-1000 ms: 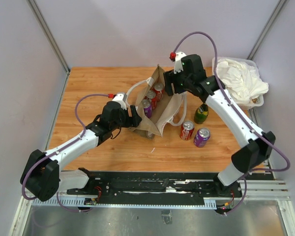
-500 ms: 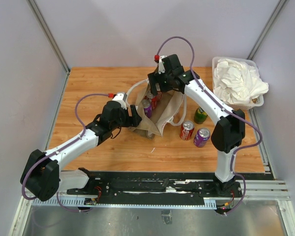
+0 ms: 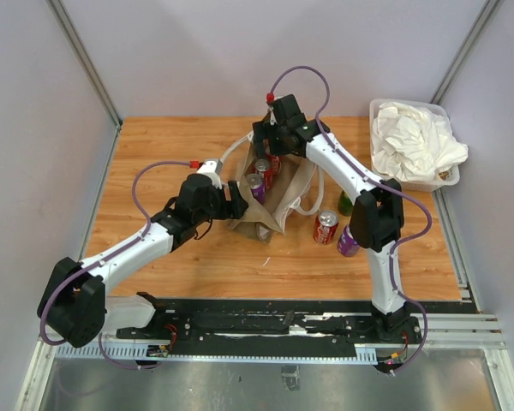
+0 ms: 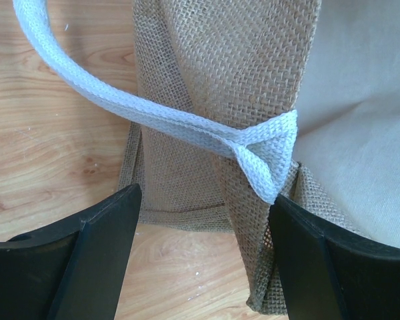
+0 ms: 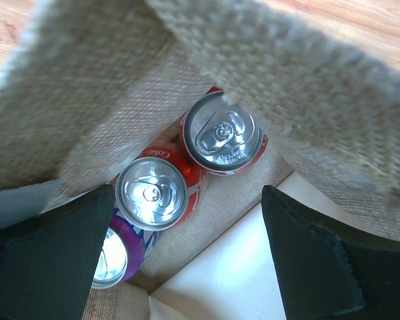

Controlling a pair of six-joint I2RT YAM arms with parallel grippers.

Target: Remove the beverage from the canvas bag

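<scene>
The red can farthest from the purple one is at the end of the row, so the robot's right gripper needs to go down into the bag's opening next, with its open fingers around that can.
The tan canvas bag (image 3: 278, 204) stands open mid-table with white strap handles. It holds a purple can (image 3: 255, 185) and two red cans (image 3: 265, 168). My right gripper (image 3: 270, 151) hovers open over the bag's mouth. The right wrist view looks down on one red can (image 5: 221, 133), a second red can (image 5: 152, 192) and the purple can (image 5: 113, 257), with nothing between the fingers (image 5: 300, 260). My left gripper (image 3: 237, 199) is open at the bag's left corner. There its fingers (image 4: 93, 253) straddle the burlap edge (image 4: 253, 80) and the white strap (image 4: 187, 127), the right one touching the fabric.
Right of the bag a red can (image 3: 325, 227), a purple can (image 3: 347, 243) and a green drink (image 3: 345, 204) stand on the wooden table (image 3: 154, 145), partly behind my right arm. A clear tub of white cloths (image 3: 415, 144) sits at the back right corner.
My right gripper has swung left, from right of the bag's far end to over its open mouth. The left arm has stayed still, and the bag's far end has shifted slightly left.
</scene>
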